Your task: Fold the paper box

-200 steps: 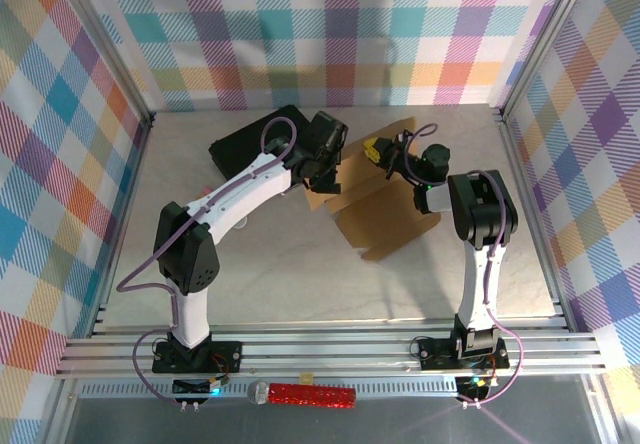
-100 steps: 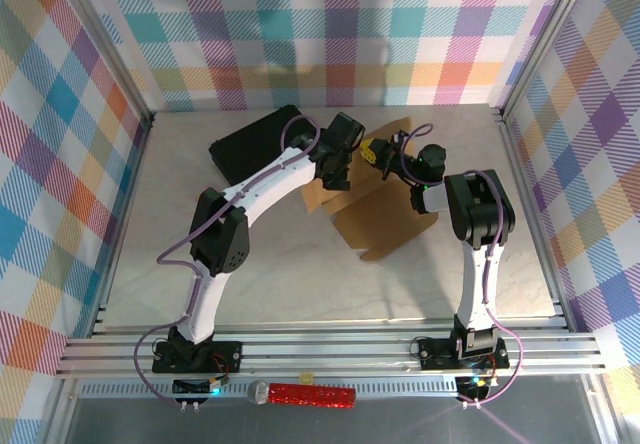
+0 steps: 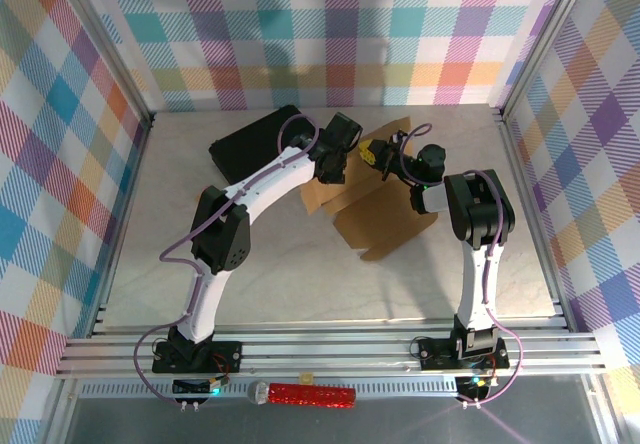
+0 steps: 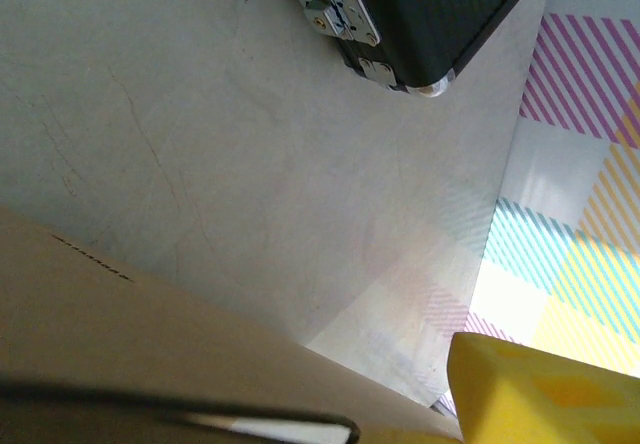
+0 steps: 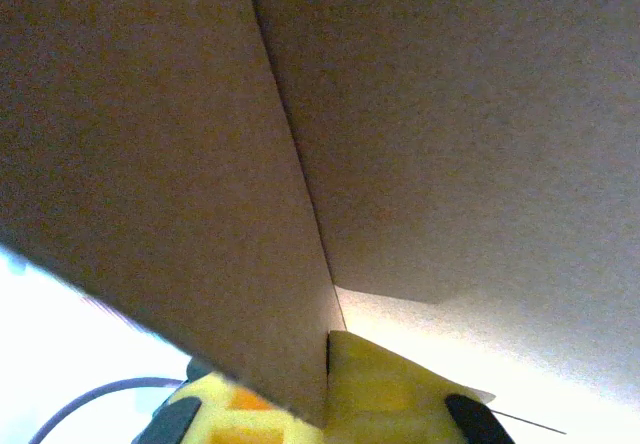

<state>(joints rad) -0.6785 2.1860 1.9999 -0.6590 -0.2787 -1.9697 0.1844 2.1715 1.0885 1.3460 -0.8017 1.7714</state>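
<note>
Next I will swing the box's upright side (image 3: 395, 129) around in my right gripper, squaring the box (image 3: 378, 202), and open to release it, since the box lies at an angle to the front bar.
The paper box (image 3: 378, 202) is brown cardboard, part folded, lying in the middle of the table with flaps raised at its far side. My right gripper (image 3: 374, 151) is shut on an upright wall of the box at the far edge. In the right wrist view the yellow pads (image 5: 400, 389) pinch that cardboard (image 5: 420, 114) along a crease. My left gripper (image 3: 336, 162) is at the box's far left flap, its jaws apart. In the left wrist view the flap (image 4: 150, 334) runs across toward one yellow finger (image 4: 535, 394).
A black hard case (image 3: 258, 141) with metal latches (image 4: 340, 14) lies at the back left, close behind my left gripper. Checked walls enclose the table on three sides. A red cylinder (image 3: 305, 395) rests on the front rail.
My left arm has swung right and its gripper has come in against the box's left flap, with its jaws narrowing. The right gripper has kept its hold, and the box has barely shifted.
</note>
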